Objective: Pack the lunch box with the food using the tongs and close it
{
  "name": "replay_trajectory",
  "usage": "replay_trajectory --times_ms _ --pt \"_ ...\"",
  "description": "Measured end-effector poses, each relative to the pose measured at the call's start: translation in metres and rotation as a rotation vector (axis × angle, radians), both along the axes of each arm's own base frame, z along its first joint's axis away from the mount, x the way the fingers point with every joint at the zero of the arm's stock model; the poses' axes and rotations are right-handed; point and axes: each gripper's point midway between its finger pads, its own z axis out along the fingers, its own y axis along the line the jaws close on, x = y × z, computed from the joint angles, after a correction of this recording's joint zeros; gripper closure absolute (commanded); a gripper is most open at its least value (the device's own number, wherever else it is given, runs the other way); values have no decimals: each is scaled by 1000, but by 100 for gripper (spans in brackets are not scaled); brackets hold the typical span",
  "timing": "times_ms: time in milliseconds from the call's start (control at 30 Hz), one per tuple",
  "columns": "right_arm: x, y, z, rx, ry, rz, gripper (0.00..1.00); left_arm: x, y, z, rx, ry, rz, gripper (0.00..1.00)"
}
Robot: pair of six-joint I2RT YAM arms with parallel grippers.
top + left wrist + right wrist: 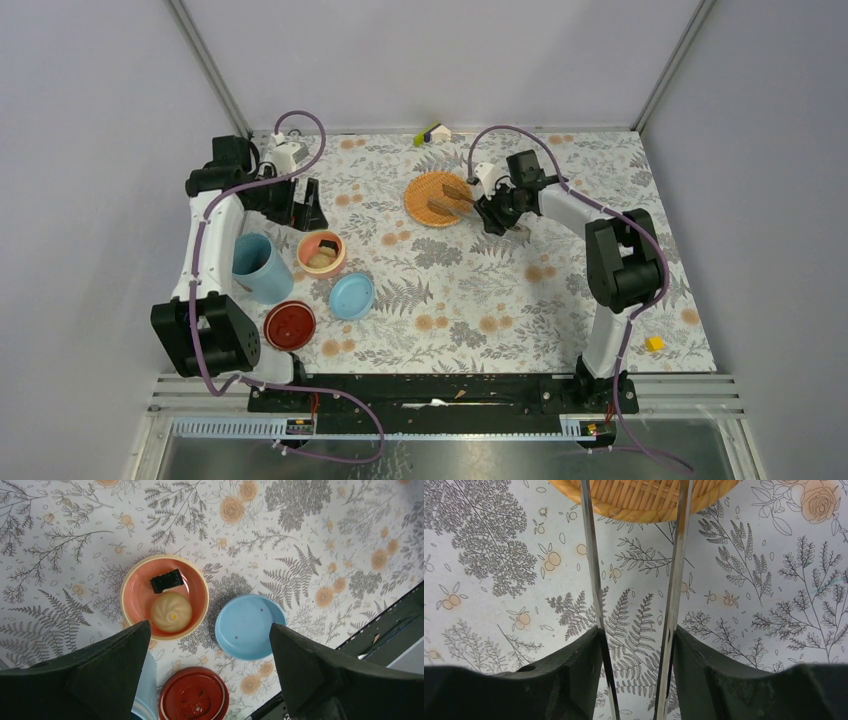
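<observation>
I should next bring my left gripper back past the bowl and turn it as it lowers onto the red lid's far rim [292, 304] [191, 670], because the raised edge is narrow enough to pinch.
The lunch box stands apart in pieces. Its light blue tub [258, 266] [145, 682] is by the left arm. Its pink-orange inner bowl [336, 262] [134, 594] holds a beige round [171, 611] and a dark piece [167, 580] of the food. Its light blue lid [352, 296] [250, 626] lies upturned beside the bowl. My left gripper [296, 205] [210, 630] hangs open above the bowl and lid, holding nothing. My right gripper [492, 216] [638, 630] is shut on the silver tongs [458, 198] [676, 570], whose two arms reach onto the orange woven plate [420, 190] [644, 502]. No food lies there.
A red round lid [290, 324] [194, 695] lies near the front left, next to the tub. A small green, white and yellow block [432, 133] sits at the far edge. A yellow block [654, 343] lies at the near right. The floral cloth covers the table.
</observation>
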Motion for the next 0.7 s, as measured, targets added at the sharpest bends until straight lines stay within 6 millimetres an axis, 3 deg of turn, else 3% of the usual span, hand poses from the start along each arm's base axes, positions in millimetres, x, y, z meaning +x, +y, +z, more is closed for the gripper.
replay_trajectory --times_ms 167,400,700 --pt "1 -3 -9 -30 -12 39 31 -4 3 -8 38 1 -38 1" --pt "-1 -8 -19 -60 -11 56 28 -18 16 -36 139 38 -89 1" --pt "-5 -3 -15 -32 -5 71 7 -48 29 -58 290 3 -291 1"
